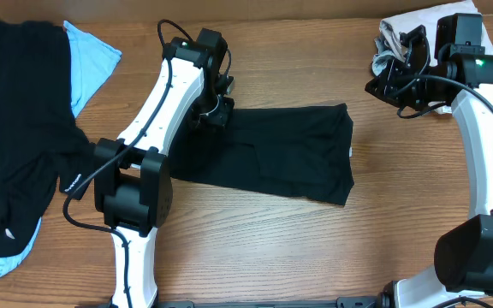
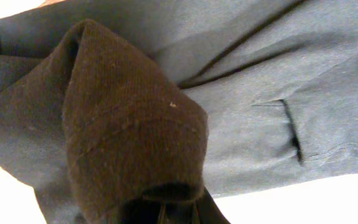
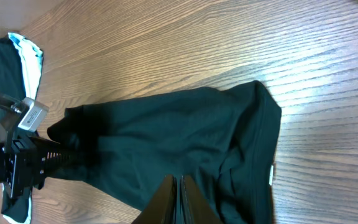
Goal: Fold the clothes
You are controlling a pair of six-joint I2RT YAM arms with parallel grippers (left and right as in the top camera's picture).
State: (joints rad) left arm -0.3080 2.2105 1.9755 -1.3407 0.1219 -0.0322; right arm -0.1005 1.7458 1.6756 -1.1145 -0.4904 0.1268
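Note:
The shirt's held end bunches over the left gripper's fingers, so the left gripper should next carry that end to the right in the overhead view, over the folded band (image 1: 248,144) (image 2: 247,124), and release it.
A black T-shirt (image 1: 289,154) lies folded in a wide band across the middle of the table. My left gripper (image 1: 213,114) is at its left end and is shut on that edge. In the left wrist view the cloth (image 2: 129,124) bunches up over the jaws and hides them. My right gripper (image 1: 382,84) is off the shirt, above the table at the far right, shut and empty. Its closed fingers (image 3: 179,200) show in the right wrist view over the shirt (image 3: 166,130). A small white tag (image 3: 271,177) shows at the shirt's right edge.
A pile of black clothes (image 1: 15,128) with a light-blue one (image 1: 88,60) lies at the far left. White and grey clothes (image 1: 400,24) lie at the back right, behind the right gripper. The left arm's elbow is just left of the shirt.

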